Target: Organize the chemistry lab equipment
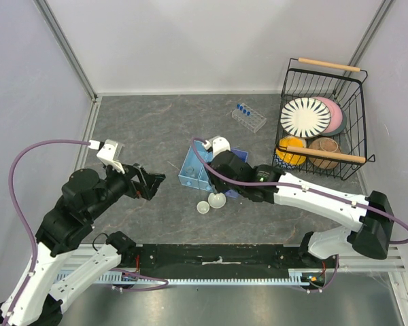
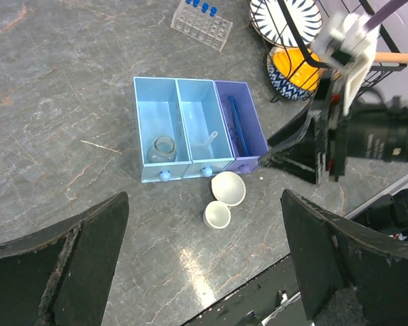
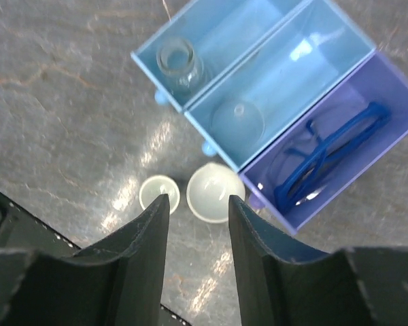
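The right gripper first moves down and back to the smaller dish's rim by the larger dish next, to get the smaller dish, still outside the organizer.
Two small white round dishes lie on the table in front of a blue three-compartment organizer: a larger one and a smaller one. My right gripper is open and empty, hovering well above them. The blue-framed safety glasses lie in the purple compartment. The clear tube rack holds blue-capped tubes at the back. My left gripper is open and empty, well left of the dishes.
A small glass beaker sits in the left compartment and a clear funnel in the middle one. The black wire basket with plates and bowls stands at the right. Grey walls enclose the table.
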Robot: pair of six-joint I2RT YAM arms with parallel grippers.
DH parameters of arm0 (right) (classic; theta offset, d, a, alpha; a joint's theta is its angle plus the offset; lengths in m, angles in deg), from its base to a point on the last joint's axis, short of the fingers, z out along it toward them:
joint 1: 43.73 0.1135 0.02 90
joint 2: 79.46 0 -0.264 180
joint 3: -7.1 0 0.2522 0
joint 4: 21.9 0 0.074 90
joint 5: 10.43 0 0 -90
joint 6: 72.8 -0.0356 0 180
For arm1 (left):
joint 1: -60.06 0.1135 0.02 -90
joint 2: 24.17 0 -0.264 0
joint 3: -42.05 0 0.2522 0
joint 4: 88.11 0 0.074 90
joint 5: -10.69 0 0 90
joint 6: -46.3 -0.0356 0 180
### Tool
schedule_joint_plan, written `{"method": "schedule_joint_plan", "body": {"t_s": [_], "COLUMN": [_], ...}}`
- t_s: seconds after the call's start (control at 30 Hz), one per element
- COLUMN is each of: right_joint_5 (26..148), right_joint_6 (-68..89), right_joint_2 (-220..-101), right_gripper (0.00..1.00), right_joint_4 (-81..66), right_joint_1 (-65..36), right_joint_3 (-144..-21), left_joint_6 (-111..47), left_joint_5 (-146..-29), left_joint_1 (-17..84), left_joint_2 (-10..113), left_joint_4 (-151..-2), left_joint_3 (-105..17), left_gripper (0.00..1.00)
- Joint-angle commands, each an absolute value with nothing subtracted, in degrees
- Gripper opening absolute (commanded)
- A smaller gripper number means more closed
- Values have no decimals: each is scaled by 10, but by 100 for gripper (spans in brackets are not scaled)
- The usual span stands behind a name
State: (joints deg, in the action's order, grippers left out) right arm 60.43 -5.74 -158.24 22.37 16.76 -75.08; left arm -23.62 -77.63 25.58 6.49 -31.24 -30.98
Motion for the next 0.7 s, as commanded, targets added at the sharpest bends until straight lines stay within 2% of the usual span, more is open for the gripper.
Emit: {"method": "schedule_joint_plan", "body": {"t_s": [0.0,0.23,0.67], "right_joint_5": [623,637,673], "right_joint_6": [-100,-113,-120], "right_joint_2": [-1578,-1614,-1713], "right_gripper": [46,40,39], "right_joint_4": [213,178,114], "right_joint_1": [181,193,203], "right_joint_3": [-697,-670,-662], "left_joint_6": [-237,-237,-237], "left_joint_5": [-791,-791,-791], "left_joint_1": [256,256,257], "left_joint_2": [69,69,58], "left_joint_4": [-350,-351,-340], "left_joint_3": [-302,-293,-291], "left_gripper": [100,100,100]}}
